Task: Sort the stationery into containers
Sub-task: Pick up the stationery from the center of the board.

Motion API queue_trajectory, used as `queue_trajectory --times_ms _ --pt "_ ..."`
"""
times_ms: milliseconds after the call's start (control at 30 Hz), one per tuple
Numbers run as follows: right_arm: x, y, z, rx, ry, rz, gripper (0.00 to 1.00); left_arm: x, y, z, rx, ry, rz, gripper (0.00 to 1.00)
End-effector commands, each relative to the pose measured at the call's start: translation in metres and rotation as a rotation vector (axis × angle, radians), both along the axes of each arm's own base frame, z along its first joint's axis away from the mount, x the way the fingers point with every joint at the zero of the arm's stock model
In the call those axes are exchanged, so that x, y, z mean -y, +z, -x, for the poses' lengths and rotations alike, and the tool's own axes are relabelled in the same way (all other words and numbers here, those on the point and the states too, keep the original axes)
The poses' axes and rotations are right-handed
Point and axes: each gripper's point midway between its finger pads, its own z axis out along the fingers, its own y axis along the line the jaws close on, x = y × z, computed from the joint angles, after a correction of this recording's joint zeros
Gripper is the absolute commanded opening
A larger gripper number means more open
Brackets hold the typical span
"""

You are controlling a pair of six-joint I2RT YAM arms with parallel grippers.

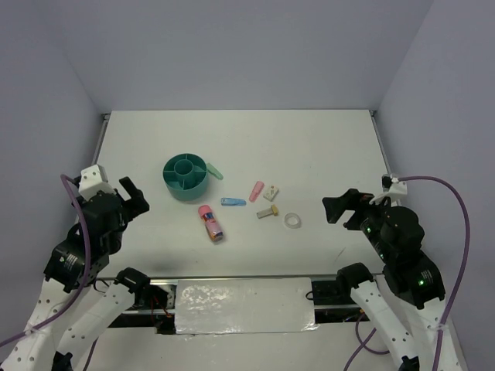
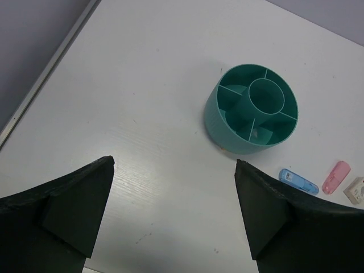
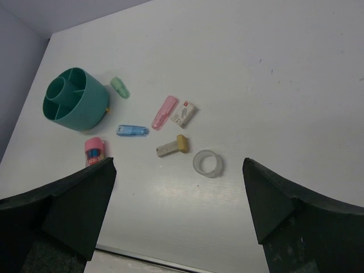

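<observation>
The pink labelled cylinder is below my right gripper and to its left in the top view, so I will move across that way next and go down around the cylinder's near end (image 1: 215, 231).
The round teal organiser (image 1: 186, 176) stands left of the table's middle, with a green piece (image 1: 213, 169) against its right side. To its right lie a blue piece (image 1: 233, 202), a pink piece (image 1: 256, 190), a white block (image 1: 271, 192), a beige piece (image 1: 267, 212), a clear tape ring (image 1: 292, 221) and the pink labelled cylinder (image 1: 210, 222). My left gripper (image 1: 133, 197) is open and empty, left of the organiser (image 2: 251, 108). My right gripper (image 1: 344, 206) is open and empty, right of the tape ring (image 3: 207, 163).
Grey walls close the table at the back and sides. A metal rail (image 1: 244, 280) with a shiny foil strip runs along the near edge between the arm bases. Purple cables loop beside each arm.
</observation>
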Motion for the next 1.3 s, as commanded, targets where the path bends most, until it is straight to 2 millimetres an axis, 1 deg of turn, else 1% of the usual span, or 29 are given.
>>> queue_trajectory --times_ms 0,133,233,300,433,467,533,567,600,633,667,700,733,767,800,833,867,900,933,967,1000,1033,1067,1100,1133,1167,1200,1233,1267 --pt "0.002 0.01 0.005 0.038 -0.011 -0.032 1.0 -0.002 0.007 -0.002 0.02 0.024 0.007 0.99" --pt "-0.002 0.013 0.011 0.06 0.019 -0.045 1.0 -0.003 0.006 -0.002 0.014 0.033 0.006 0.99" --pt "-0.008 0.015 0.01 0.071 0.046 -0.063 1.0 -0.004 0.004 -0.003 0.01 0.038 0.004 0.99" --pt "-0.018 0.015 0.006 0.066 0.085 -0.087 1.0 -0.006 0.004 -0.002 0.006 0.048 0.001 0.99" --pt "-0.047 -0.001 -0.015 -0.029 0.192 -0.114 1.0 -0.006 0.002 -0.004 -0.001 0.054 -0.003 0.99" --pt "-0.056 -0.018 -0.027 -0.113 0.216 -0.098 1.0 -0.006 0.001 -0.004 -0.004 0.06 -0.002 0.99" --pt "-0.065 -0.029 -0.043 -0.174 0.212 -0.09 1.0 -0.01 -0.001 -0.005 -0.008 0.092 -0.011 0.99" --pt "-0.081 -0.043 -0.047 -0.233 0.251 -0.071 1.0 -0.011 -0.002 -0.005 -0.01 0.104 -0.009 0.99" --pt "-0.09 -0.042 -0.054 -0.221 0.254 -0.065 1.0 -0.012 -0.002 -0.006 -0.018 0.112 -0.015 0.99" --pt "-0.103 -0.043 -0.054 -0.228 0.271 -0.072 1.0 -0.014 -0.004 -0.006 -0.026 0.121 -0.026 0.99" --pt "-0.115 -0.039 -0.055 -0.22 0.291 -0.071 1.0 -0.014 -0.005 -0.006 -0.031 0.123 -0.028 0.99" --pt "-0.141 -0.043 -0.054 -0.223 0.335 -0.046 1.0 -0.013 -0.005 -0.007 -0.038 0.12 -0.031 0.99" --pt "-0.153 -0.045 -0.053 -0.233 0.347 -0.038 1.0 -0.012 -0.006 -0.008 -0.041 0.116 -0.033 0.99" --pt "-0.165 -0.037 -0.053 -0.227 0.36 -0.031 1.0 -0.012 -0.006 -0.008 -0.04 0.114 -0.033 0.99" --pt "-0.187 -0.054 -0.049 -0.269 0.386 0.03 1.0 -0.012 -0.006 -0.008 -0.04 0.112 -0.033 0.99" --pt "-0.199 -0.057 -0.048 -0.278 0.397 0.049 1.0 -0.012 -0.006 -0.008 -0.039 0.11 -0.032 0.99" --pt "-0.212 -0.053 -0.049 -0.279 0.406 0.056 1.0 -0.012 -0.006 -0.009 -0.038 0.112 -0.032 0.99" --pt "-0.233 -0.073 -0.041 -0.325 0.441 0.114 1.0 -0.012 -0.005 -0.008 -0.034 0.11 -0.03 0.99" --pt "-0.246 -0.07 -0.043 -0.318 0.446 0.124 1.0 -0.012 -0.005 -0.008 -0.032 0.11 -0.029 0.99" --pt "-0.256 -0.077 -0.041 -0.331 0.46 0.154 1.0 -0.012 -0.005 -0.008 -0.031 0.108 -0.03 0.99" --pt "-0.27 -0.084 -0.032 -0.345 0.494 0.184 1.0 -0.012 -0.005 -0.007 -0.029 0.106 -0.028 0.99" --pt "-0.279 -0.107 -0.034 -0.385 0.488 0.25 1.0 -0.012 -0.005 -0.007 -0.028 0.104 -0.029 0.99" --pt "-0.289 -0.106 -0.035 -0.388 0.493 0.27 1.0 -0.011 -0.004 -0.007 -0.028 0.099 -0.028 0.99" --pt "-0.295 -0.114 -0.034 -0.4 0.501 0.298 1.0 -0.011 -0.004 -0.007 -0.026 0.095 -0.028 0.99" --pt "-0.308 -0.128 -0.034 -0.428 0.518 0.325 1.0 -0.01 -0.004 -0.007 -0.027 0.091 -0.03 0.99" --pt "-0.314 -0.135 -0.033 -0.442 0.533 0.335 1.0 -0.01 -0.004 -0.008 -0.026 0.09 -0.028 0.99" --pt "-0.318 -0.141 -0.032 -0.45 0.551 0.344 0.97 -0.009 -0.005 -0.008 -0.032 0.086 -0.032 0.99" --pt "-0.324 -0.154 -0.033 -0.471 0.558 0.362 0.95 -0.009 -0.005 -0.008 -0.033 0.084 -0.033 0.99" --pt "-0.327 -0.161 -0.032 -0.483 0.561 0.372 0.94 -0.009 -0.005 -0.008 -0.034 0.082 -0.033 0.99"
